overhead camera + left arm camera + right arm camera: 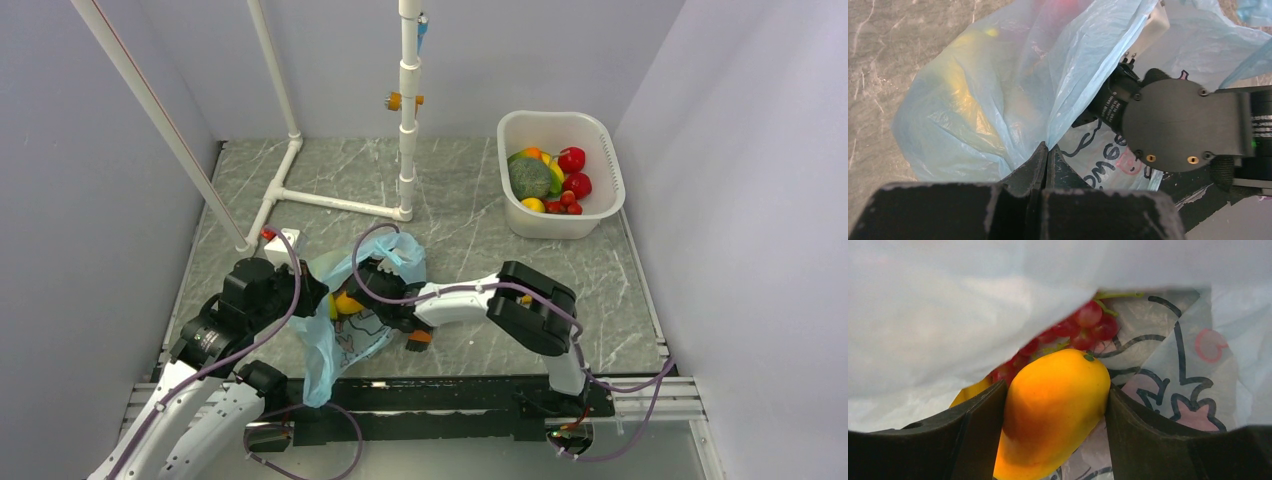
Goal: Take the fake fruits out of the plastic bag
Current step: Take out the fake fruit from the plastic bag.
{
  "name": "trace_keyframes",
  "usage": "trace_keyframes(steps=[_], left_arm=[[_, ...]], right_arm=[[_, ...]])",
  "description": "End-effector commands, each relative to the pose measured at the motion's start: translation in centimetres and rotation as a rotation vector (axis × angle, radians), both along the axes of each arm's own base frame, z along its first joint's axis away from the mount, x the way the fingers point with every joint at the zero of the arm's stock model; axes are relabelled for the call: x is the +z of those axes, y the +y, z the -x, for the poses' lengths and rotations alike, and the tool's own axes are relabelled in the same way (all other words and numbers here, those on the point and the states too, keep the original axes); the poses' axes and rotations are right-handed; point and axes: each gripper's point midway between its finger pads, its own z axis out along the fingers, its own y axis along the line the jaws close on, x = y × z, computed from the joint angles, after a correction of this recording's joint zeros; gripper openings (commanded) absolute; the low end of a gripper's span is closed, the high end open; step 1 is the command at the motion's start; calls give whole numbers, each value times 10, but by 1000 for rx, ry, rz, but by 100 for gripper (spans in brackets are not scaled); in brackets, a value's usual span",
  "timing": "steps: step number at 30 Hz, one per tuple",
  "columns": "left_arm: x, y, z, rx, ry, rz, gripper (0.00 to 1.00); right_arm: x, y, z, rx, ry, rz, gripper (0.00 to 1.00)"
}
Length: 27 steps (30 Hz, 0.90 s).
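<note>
Next, my right gripper lifts the mango (1053, 410) over the tub's lychees and releases it. The tub already holding fruit lies outward of the gripper, to the right in the top view.
The light-blue plastic bag (340, 345) lies crumpled between my arms at the table's near edge. My left gripper (312, 292) is shut on a fold of the bag's edge (1068, 100), its tips pinching the film (1048, 150). My right gripper (368, 290) reaches into the bag's mouth. In the right wrist view it (1055, 388) is shut on a yellow-orange mango (1053, 410), one finger on each side. Behind the mango are the dark red grapes (1083, 325) and a sliver of yellow fruit (970, 390). Yellow and red shapes show through the film (963, 90).
A white tub (560, 225) at the back right holds a dark green melon (528, 178), red fruits and small lychees. A white pipe frame (408, 120) stands at the back centre. A small white box (283, 240) sits on the left arm's wrist.
</note>
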Motion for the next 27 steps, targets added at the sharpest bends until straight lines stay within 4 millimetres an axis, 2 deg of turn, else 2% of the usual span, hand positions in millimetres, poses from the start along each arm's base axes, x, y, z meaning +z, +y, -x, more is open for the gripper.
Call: trace_keyframes(steps=[1,5,10,18,21,27], left_arm=[[5,1,-3,22,-19,13,0],[5,1,-3,21,-15,11,0],[3,0,-3,17,-9,7,0],[2,1,-3,24,0,2,0],[3,1,-2,24,-6,5,0],[6,1,0,22,-21,12,0]], right_arm=[[47,10,5,82,-52,-104,44],[70,12,13,153,-91,-134,37],[89,18,33,266,-139,-149,33],[99,29,79,552,-168,-184,28],[98,26,101,675,-173,-204,27],[114,22,129,885,-244,-203,26]])
